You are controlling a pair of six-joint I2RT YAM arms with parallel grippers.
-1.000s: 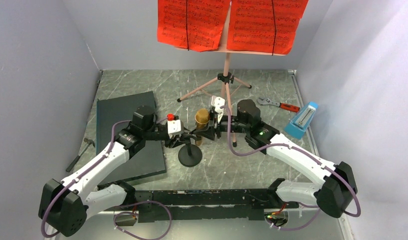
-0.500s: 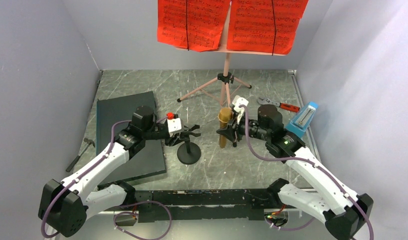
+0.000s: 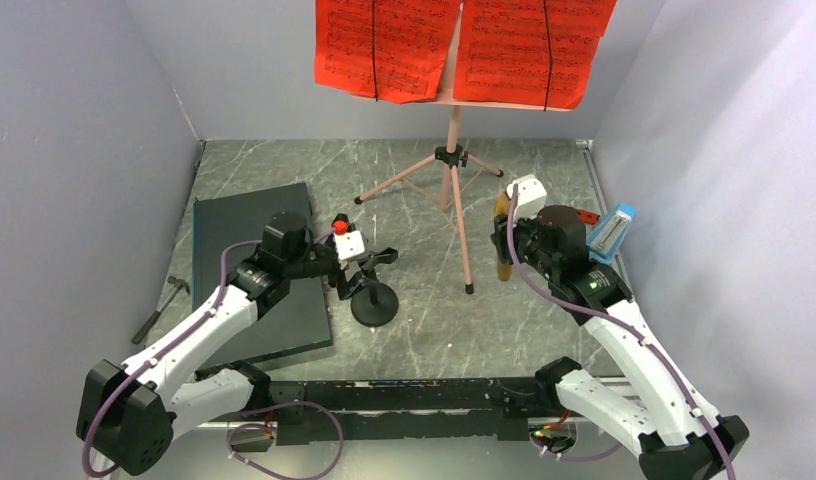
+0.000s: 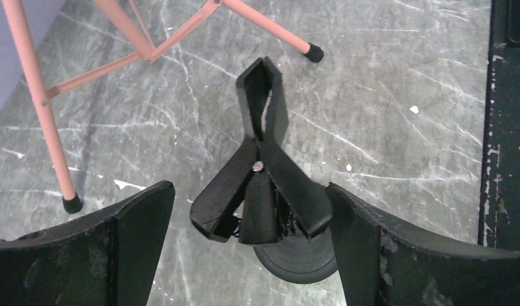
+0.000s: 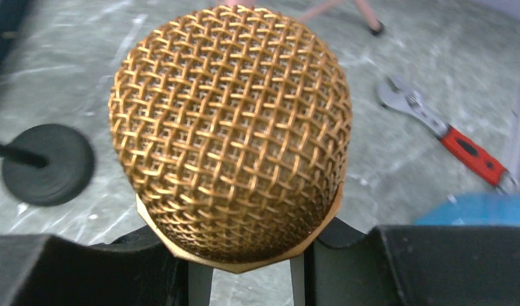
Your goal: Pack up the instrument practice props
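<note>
The bare tabletop is below my right gripper, to its right in the top view, so my right gripper should go down toward the metronome next and release the microphone there.
The gold microphone (image 5: 229, 127) stands upright in my right gripper (image 5: 245, 255), which is shut on its body; in the top view the microphone (image 3: 504, 268) and the right gripper (image 3: 504, 245) hang right of the pink music stand (image 3: 454, 185). Red sheet-music pages (image 3: 464, 45) rest on its desk. My left gripper (image 4: 248, 191) is open, its fingers (image 4: 139, 242) either side of the black stand's empty clip (image 4: 264, 172), one of them touching it; the round base (image 4: 302, 261) sits below. The blue metronome (image 3: 609, 235) stands by the right wall.
A large dark slab (image 3: 249, 265) lies under my left arm. The red-handled wrench (image 5: 448, 137) lies near the metronome. A small hammer (image 3: 159, 310) sits at the left wall. The tripod's pink legs (image 4: 47, 121) spread close to the black stand (image 3: 374, 300).
My right gripper has lifted the microphone out of the clip and carried it right, past the tripod leg. My left gripper has opened wide around the clip.
</note>
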